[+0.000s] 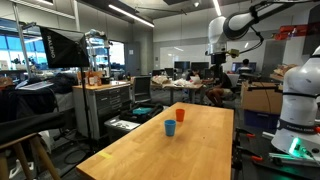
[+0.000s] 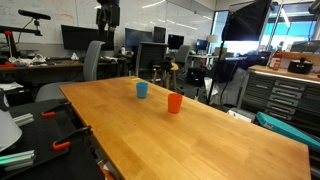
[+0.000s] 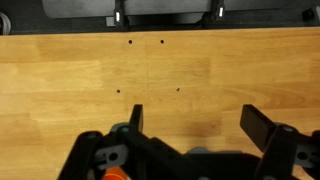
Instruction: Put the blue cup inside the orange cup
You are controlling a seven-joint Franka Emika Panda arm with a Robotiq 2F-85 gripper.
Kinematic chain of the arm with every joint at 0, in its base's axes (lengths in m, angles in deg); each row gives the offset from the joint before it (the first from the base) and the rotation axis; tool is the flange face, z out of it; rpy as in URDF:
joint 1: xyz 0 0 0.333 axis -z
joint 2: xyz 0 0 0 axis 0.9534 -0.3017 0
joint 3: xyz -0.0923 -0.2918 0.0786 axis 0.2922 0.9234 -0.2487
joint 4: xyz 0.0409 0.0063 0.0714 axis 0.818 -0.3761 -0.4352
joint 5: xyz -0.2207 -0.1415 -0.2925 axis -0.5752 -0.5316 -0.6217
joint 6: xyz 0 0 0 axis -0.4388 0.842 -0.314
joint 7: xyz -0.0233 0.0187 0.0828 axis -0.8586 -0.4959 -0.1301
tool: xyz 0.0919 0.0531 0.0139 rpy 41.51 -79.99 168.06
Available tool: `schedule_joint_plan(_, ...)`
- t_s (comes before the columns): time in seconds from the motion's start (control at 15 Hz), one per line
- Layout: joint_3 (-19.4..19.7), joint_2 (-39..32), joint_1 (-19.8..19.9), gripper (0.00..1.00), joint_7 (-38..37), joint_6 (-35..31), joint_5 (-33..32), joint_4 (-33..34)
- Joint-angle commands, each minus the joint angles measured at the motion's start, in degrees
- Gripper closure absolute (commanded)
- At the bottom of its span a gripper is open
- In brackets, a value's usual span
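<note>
My gripper moves outward and down next, onto the rim of the blue cup (image 1: 170, 128), on the blue cup's side away from the orange cup.
The blue cup (image 1: 170, 128) (image 2: 142, 90) and the orange cup (image 1: 180, 116) (image 2: 175, 103) stand upright, close together but apart, on the wooden table (image 1: 205, 150) (image 2: 200, 140). My gripper (image 1: 216, 64) (image 2: 108, 16) hangs high above the table's far end, well away from both cups. In the wrist view my gripper (image 3: 197, 125) is open and empty over bare wood (image 3: 80, 70). Neither cup shows clearly there. A small orange patch sits at the bottom edge behind the gripper body, and I cannot tell what it is.
A grey tool cabinet (image 1: 105, 100) stands beside the table. The white robot base (image 1: 300, 100) is at the table's side. An office chair (image 2: 92, 60) and a drawer cabinet (image 2: 285, 95) stand around the table. Small dark holes (image 3: 145, 43) dot the wood.
</note>
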Motion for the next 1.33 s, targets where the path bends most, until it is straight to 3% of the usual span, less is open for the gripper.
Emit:
schedule_joint_plan(0.0, -0.14, -0.02, 0.18, 0.0, 0.09, 0.1, 0.07, 0.09)
schedule_joint_plan(0.13, -0.14, -0.02, 0.18, 0.0, 0.09, 0.1, 0.07, 0.09)
schedule_joint_plan(0.27, -1.8, -2.15, -0.48, 0.0, 0.47, -5.93, -1.88, -1.39)
schedule_joint_plan(0.6, -6.6, -16.6, -0.71, 0.0, -4.38, -25.73, -4.71, 0.96)
schedule_joint_plan(0.8, -8.72, -27.7, -0.13, 0.0, -9.61, -33.75, -8.29, 5.25)
schedule_joint_plan(1.0, -8.79, -38.21, -1.17, 0.0, -15.83, -37.86, -13.72, 11.04)
schedule_joint_plan(1.27, -5.97, -51.05, -6.0, 0.0, -22.27, -38.72, -18.74, 20.66)
